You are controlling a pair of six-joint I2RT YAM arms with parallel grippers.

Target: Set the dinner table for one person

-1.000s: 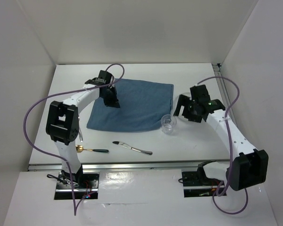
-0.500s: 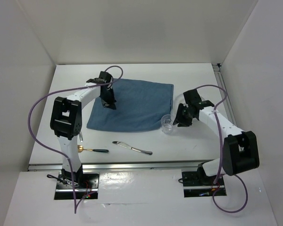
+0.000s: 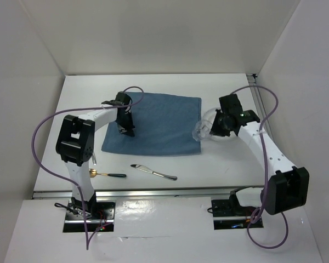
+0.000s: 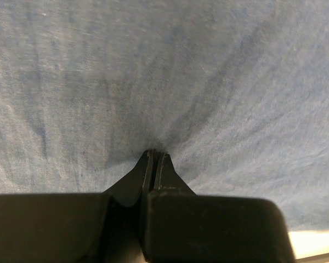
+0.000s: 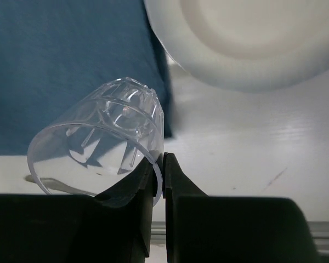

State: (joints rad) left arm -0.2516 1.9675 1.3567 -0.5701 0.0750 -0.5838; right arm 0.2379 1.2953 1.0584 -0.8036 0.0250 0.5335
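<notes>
I should straighten the mat (image 3: 159,123) with the closed fingers of my left gripper next, and only then lift them, move across to the gripper's left in the top view and open them there, because the mat still lies slightly askew.
A blue-grey cloth mat (image 3: 159,123) lies on the white dinner table (image 3: 219,164). My left gripper (image 3: 126,129) is down on the mat's left part. In the left wrist view its fingertips (image 4: 148,159) are shut, pinching a pucker of the cloth (image 4: 170,82). My right gripper (image 3: 211,127) is shut on the rim of a clear plastic cup (image 3: 200,131), held tilted above the mat's right edge. In the right wrist view the cup (image 5: 98,145) leans left, its rim caught between my fingers (image 5: 178,181).
A white plate (image 5: 252,44) lies on the table just right of the mat, partly under my right gripper. A knife (image 3: 153,172) and a gold-bowled spoon with a dark handle (image 3: 107,175) lie near the front edge. White walls close in three sides.
My right gripper closed on the cup's rim and lifted it, tilted, up and to the right off the table. My left gripper came down onto the mat.
</notes>
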